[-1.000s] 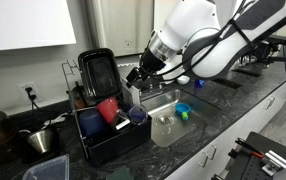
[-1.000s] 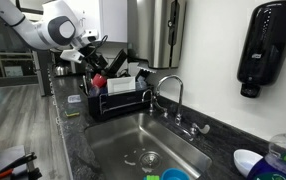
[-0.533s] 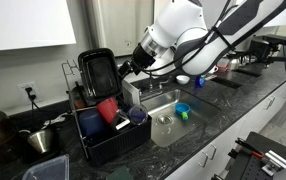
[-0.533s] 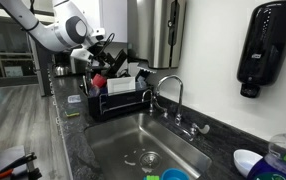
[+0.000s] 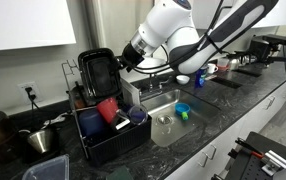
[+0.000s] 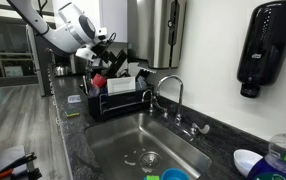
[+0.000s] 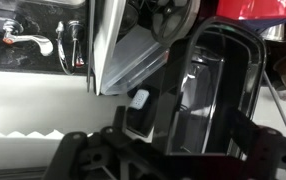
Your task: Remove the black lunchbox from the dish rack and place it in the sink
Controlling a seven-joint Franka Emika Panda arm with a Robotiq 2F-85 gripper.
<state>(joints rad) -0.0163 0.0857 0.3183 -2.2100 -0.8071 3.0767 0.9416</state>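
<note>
My gripper moves fingers first toward the black lunchbox and onto its near side rim [image 5: 118, 67] [image 7: 170, 112] next, since its thin edge lines up with the gap between the spread fingers.
The black lunchbox [image 5: 97, 72] stands on edge at the back of the dish rack [image 5: 111, 138], behind a red cup [image 5: 107, 109]. My gripper [image 5: 124, 60] is open just to the right of the lunchbox's upper edge. In the wrist view the lunchbox [image 7: 215, 85] fills the middle right, and its near end lies between the spread jaws of my gripper [image 7: 178, 142]. I cannot tell whether the jaws touch it. The sink [image 5: 161, 99] lies to the right of the rack. The rack [image 6: 118, 97], gripper [image 6: 104, 44] and sink [image 6: 123, 150] also show in an exterior view.
A blue cup [image 5: 183, 110] sits in the sink and a clear container [image 5: 165, 128] on the counter by the rack. A steel pot [image 5: 41, 140] stands left of the rack. The faucet [image 6: 172, 95] rises behind the sink. A black soap dispenser [image 6: 267, 45] hangs on the wall.
My arm has moved left and up from above the sink to the lunchbox's upper edge in the rack. The lunchbox has not moved.
</note>
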